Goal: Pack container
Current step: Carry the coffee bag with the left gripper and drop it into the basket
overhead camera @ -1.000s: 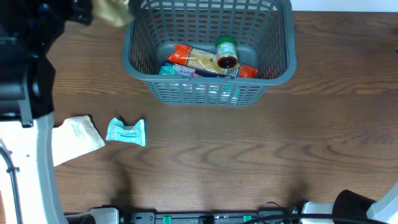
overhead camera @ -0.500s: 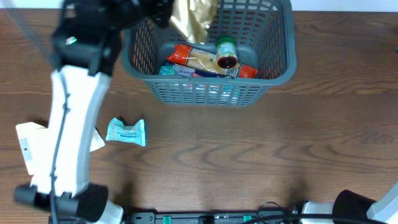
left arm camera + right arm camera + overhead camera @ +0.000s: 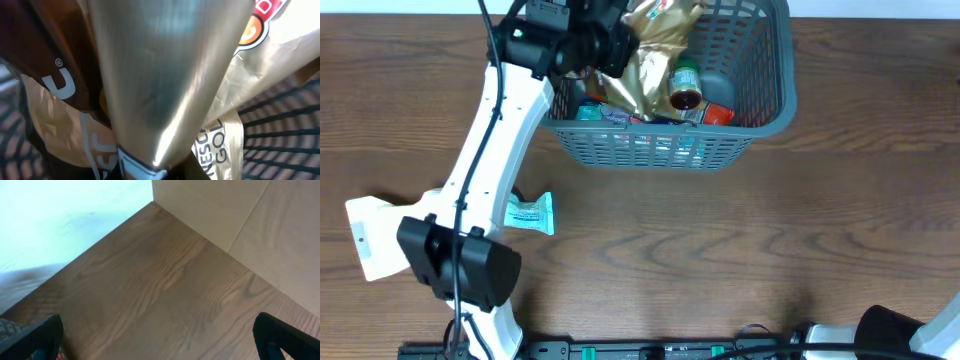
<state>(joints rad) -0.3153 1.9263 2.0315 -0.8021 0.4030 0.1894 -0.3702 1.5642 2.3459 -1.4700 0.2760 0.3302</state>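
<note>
The basket's packed near side is below the gripper. Next, my left gripper stays over the basket and spreads its fingers to release the brown coffee packet.
The container [image 3: 765,112], a dark grey lattice basket, stands at the table's far middle. My left gripper [image 3: 610,42] is over its left part, shut on a shiny gold and brown coffee packet [image 3: 655,55] that hangs down into the basket. In the left wrist view the packet [image 3: 165,75] fills nearly the whole frame, with the left gripper [image 3: 150,170] pinching its lower edge and basket slats [image 3: 282,135] behind. The right gripper [image 3: 160,340] is open over bare wood, its fingertips [image 3: 35,335] far apart with nothing between them.
In the basket lie an orange packet [image 3: 720,114], a green-lidded jar [image 3: 684,84] and a teal packet [image 3: 590,112]. A small teal packet [image 3: 532,214] lies on the table in front, beside the left arm [image 3: 485,150]. The right arm's base [image 3: 910,335] sits at the near right corner.
The left arm has swung right from the table's far left corner, carrying the gold packet over the basket's left wall and down inside. The right arm has not moved.
</note>
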